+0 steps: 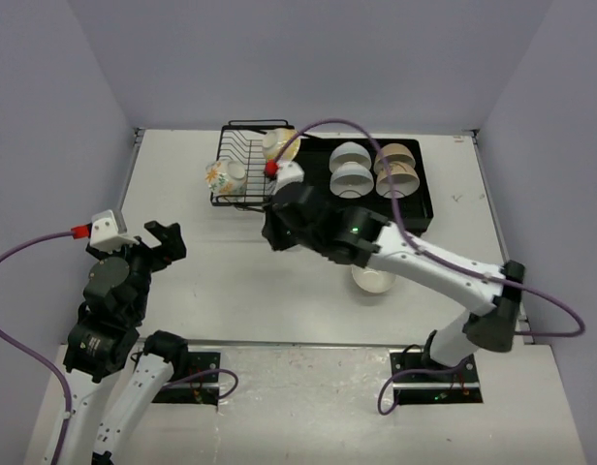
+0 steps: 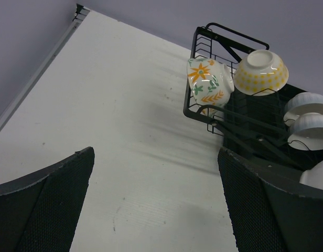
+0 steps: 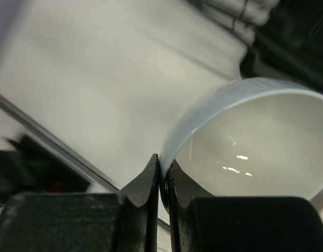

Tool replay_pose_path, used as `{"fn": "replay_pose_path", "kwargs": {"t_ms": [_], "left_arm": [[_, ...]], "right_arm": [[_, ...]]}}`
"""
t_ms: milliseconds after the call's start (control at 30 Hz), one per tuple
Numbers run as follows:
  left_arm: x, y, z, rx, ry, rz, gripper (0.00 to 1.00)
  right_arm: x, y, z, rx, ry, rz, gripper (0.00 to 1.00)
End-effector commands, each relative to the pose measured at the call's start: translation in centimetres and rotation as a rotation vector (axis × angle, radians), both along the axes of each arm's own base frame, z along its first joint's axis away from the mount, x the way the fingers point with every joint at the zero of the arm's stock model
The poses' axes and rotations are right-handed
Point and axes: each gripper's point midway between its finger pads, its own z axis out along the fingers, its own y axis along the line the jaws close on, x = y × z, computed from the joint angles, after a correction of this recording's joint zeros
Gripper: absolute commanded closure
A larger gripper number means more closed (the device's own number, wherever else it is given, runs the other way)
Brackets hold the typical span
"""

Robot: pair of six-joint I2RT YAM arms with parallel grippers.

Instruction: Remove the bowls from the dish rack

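The spot on the tabletop (image 1: 307,286) next to the cream bowl is bare, so my right gripper needs to move back from the rack (image 1: 242,184) and down next and let go of the white bowl's rim there.
The black dish rack (image 1: 242,184) with its drain tray (image 1: 424,208) stands at the back. A flowered bowl (image 1: 221,176) and a yellow patterned bowl (image 1: 279,143) lean in the wire part. Two white bowls (image 1: 351,167) and two beige bowls (image 1: 397,170) sit on the tray. My right gripper (image 3: 162,160) is shut on the rim of a white bowl (image 3: 245,142), held above the table. In the top view this gripper (image 1: 276,232) is just in front of the rack and hides its bowl. My left gripper (image 1: 158,242) is open and empty over the left of the table.
A cream bowl (image 1: 373,279) sits upright on the table under the right arm's forearm. The left wrist view shows the flowered bowl (image 2: 206,84) and yellow bowl (image 2: 261,71) at the rack's near corner. The table's near edge runs in front of both grippers.
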Motion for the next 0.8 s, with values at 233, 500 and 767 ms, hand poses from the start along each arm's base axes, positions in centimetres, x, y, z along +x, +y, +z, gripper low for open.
{"fn": "replay_pose_path", "kwargs": {"t_ms": [233,500,767], "left_arm": [[0.5,0.2,0.3,0.009,-0.013,0.012,0.00],[0.5,0.1,0.3,0.009,-0.013,0.009,0.00],[0.4,0.1,0.3,0.008,-0.015,0.008,0.00]], "right_arm": [[-4.0,-3.4,-17.6,-0.781,0.149,0.142,1.00],[-5.5,-2.8,-22.5,-0.854,0.244,0.244,1.00],[-5.6,-3.3,-25.1,-0.892,0.282,0.230,1.00]]}}
